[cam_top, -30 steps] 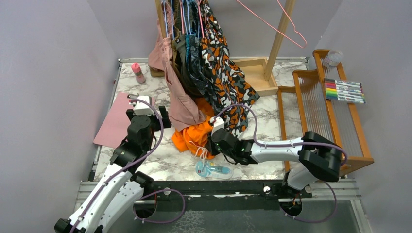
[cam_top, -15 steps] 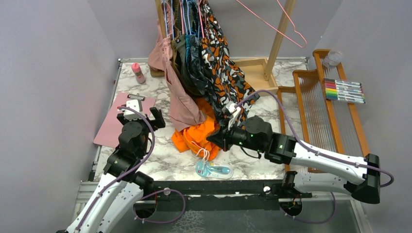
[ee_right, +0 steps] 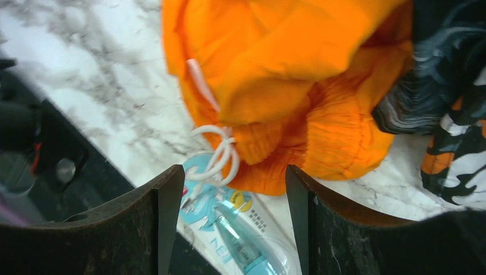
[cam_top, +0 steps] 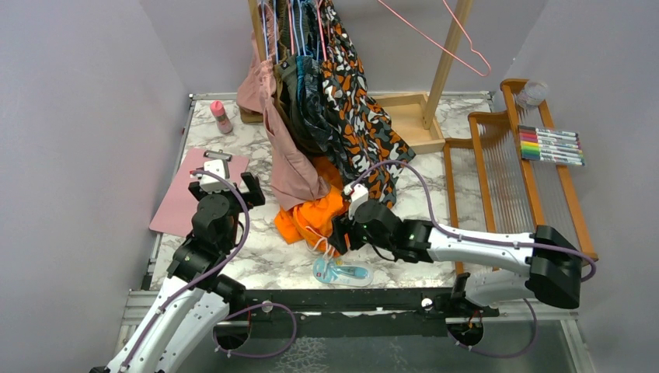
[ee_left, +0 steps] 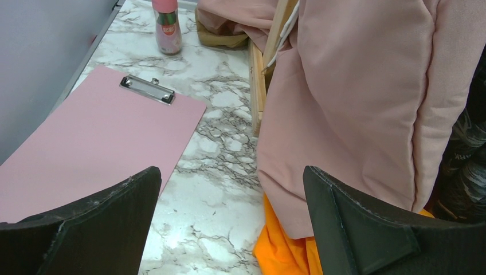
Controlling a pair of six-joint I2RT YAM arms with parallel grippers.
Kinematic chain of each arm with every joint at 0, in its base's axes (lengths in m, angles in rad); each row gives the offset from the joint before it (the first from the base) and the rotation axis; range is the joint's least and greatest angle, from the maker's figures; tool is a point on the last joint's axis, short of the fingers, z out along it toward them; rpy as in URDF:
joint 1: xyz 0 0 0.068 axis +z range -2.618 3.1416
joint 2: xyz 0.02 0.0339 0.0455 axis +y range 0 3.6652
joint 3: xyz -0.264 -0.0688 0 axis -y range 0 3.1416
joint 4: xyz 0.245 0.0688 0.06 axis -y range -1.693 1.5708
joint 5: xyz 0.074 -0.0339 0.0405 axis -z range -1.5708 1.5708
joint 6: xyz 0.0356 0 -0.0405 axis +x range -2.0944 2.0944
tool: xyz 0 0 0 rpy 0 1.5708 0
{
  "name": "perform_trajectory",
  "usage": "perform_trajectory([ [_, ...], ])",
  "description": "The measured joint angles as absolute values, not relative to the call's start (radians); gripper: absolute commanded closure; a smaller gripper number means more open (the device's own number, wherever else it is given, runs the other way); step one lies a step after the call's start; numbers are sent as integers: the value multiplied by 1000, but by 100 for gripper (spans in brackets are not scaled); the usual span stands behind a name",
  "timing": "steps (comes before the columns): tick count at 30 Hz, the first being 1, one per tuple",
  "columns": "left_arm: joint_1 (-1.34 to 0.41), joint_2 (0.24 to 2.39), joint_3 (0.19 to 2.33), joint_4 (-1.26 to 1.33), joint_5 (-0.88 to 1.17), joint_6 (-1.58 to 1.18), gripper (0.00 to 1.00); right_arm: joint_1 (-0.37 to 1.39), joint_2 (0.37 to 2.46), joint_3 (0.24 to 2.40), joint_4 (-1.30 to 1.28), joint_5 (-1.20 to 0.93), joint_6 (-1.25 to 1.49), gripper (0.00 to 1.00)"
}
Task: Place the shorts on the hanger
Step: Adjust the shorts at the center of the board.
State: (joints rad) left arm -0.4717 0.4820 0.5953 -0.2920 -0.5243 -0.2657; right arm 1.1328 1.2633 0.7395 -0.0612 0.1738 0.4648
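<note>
I should move my right gripper toward the patterned garment and lower it onto the fold's near edge (ee_right: 343, 164), because the gathered fold of the shorts is beside my open fingers on that side.
The bright orange shorts (cam_top: 311, 220) lie crumpled on the marble table under the hanging clothes, their white drawstring (ee_right: 218, 154) trailing toward the front edge. My right gripper (cam_top: 342, 233) hovers over the gathered waistband (ee_right: 286, 74). It is open (ee_right: 229, 223), with only the waistband's edge and a toothbrush pack showing between its fingers. My left gripper (cam_top: 224, 180) stands wide open (ee_left: 229, 217) above bare marble, just left of the shorts (ee_left: 286, 252). The pink wire hanger (cam_top: 429, 35) hangs high at the back right, by the wooden post.
A toothbrush blister pack (cam_top: 342, 272) lies by the front edge. A dusty pink garment (ee_left: 355, 103) and a blotch-patterned one (cam_top: 357, 116) hang over the shorts. On the left are a pink clipboard (cam_top: 190, 194) and a pink bottle (cam_top: 221, 116); a wooden loom (cam_top: 513, 179) with markers stands right.
My right gripper went from shut to open, and its arm pulled back and rose over the shorts' waistband. The left arm drew back slightly, then held still.
</note>
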Motion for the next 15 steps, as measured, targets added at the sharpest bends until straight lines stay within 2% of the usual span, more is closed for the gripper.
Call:
perform_trajectory([
  [8,-472,485,593,-292,-523,-266,4,1118,1324,721,-54,356,572,35],
  [15,-472,485,588,-276,-509,-265,1,1104,1378,716,-96,426,587,43],
])
